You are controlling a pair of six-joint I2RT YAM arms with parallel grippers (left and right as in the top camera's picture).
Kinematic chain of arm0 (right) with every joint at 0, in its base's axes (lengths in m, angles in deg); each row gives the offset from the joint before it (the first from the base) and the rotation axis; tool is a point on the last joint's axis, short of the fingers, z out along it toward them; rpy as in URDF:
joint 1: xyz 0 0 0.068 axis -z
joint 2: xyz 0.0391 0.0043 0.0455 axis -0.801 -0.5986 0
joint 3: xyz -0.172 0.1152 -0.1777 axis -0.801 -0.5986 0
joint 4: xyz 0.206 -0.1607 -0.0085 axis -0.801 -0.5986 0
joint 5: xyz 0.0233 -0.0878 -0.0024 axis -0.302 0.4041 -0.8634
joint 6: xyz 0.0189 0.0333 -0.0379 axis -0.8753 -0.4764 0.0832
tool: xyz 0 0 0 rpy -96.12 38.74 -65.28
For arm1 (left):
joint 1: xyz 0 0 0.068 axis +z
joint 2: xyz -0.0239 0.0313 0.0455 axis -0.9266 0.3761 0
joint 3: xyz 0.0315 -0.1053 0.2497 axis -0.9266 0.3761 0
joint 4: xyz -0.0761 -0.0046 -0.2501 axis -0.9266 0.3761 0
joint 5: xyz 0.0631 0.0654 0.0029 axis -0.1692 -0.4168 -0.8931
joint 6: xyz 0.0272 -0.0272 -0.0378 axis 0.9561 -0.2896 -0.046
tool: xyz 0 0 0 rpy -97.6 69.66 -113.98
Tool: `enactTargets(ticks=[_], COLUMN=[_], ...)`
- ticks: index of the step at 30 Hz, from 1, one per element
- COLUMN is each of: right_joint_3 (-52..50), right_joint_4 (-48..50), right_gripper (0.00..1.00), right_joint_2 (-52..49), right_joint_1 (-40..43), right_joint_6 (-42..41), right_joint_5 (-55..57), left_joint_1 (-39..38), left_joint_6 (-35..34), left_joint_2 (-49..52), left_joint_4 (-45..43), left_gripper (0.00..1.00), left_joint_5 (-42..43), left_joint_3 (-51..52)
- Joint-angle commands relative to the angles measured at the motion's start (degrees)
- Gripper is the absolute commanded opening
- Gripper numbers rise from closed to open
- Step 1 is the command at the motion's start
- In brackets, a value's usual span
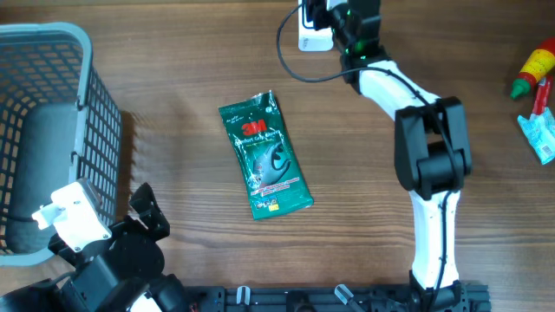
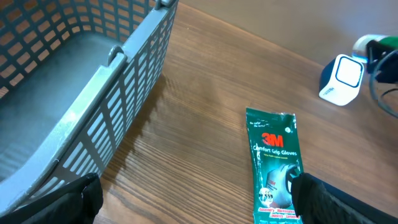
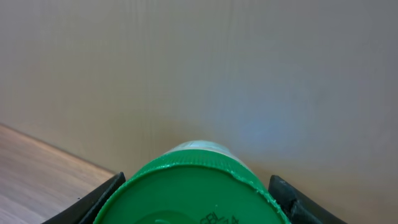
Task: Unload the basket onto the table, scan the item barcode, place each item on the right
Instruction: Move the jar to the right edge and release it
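The wood [image 1: 506, 104] beside the bluish packet is near the right edge in the overhead view, so my right gripper should next sweep back over there to release the item.
A round green-capped item [image 3: 193, 186] fills the bottom of the right wrist view, and my right gripper [image 3: 196, 199] is shut on it, one black finger on each side. From overhead, that gripper [image 1: 336, 16] holds it at the table's far edge, right beside the white barcode scanner [image 1: 310, 36]. The scanner [image 2: 341, 78] also shows at the right of the left wrist view. My left gripper [image 2: 199, 208] stands open and empty high over the wood, near the front left corner [image 1: 121, 221].
A grey plastic basket [image 1: 52, 52] stands at the left, close to my left arm. A green 3M gloves packet [image 1: 264, 156] lies mid-table. A red and yellow bottle [image 1: 532, 66] and a bluish packet [image 1: 541, 134] lie at the right edge.
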Motion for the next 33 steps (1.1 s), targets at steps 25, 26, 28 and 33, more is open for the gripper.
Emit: enactTargets(ticks=[25, 26, 28, 33], right_joint_3=[0.7, 0.5, -0.3, -1.7], right_joint_4=[-54.8, -57.3, -60.1, -61.3], right_gripper=[0.47, 0.47, 0.46, 0.47], right_joint_2=[24.2, 23.8, 22.3, 15.5], right_joint_1=[24.3, 26.5, 30.9, 39.9], right_joint_6=[-7.8, -7.8, -7.8, -7.6], right_joint_5=[9.0, 9.0, 9.0, 9.0], left_joint_1=[0.2, 0.2, 0.2, 0.2], left_joint_6=[-1.0, -1.0, -1.0, -1.0], left_joint_2=[0.2, 0.2, 0.2, 0.2], left_joint_4=[0.0, 0.0, 0.0, 0.0], left_gripper=[1.00, 1.00, 1.00, 1.00], left_joint_5=[-0.3, -0.3, -0.3, -0.3], left_joint_3=[0.0, 0.0, 0.0, 0.0])
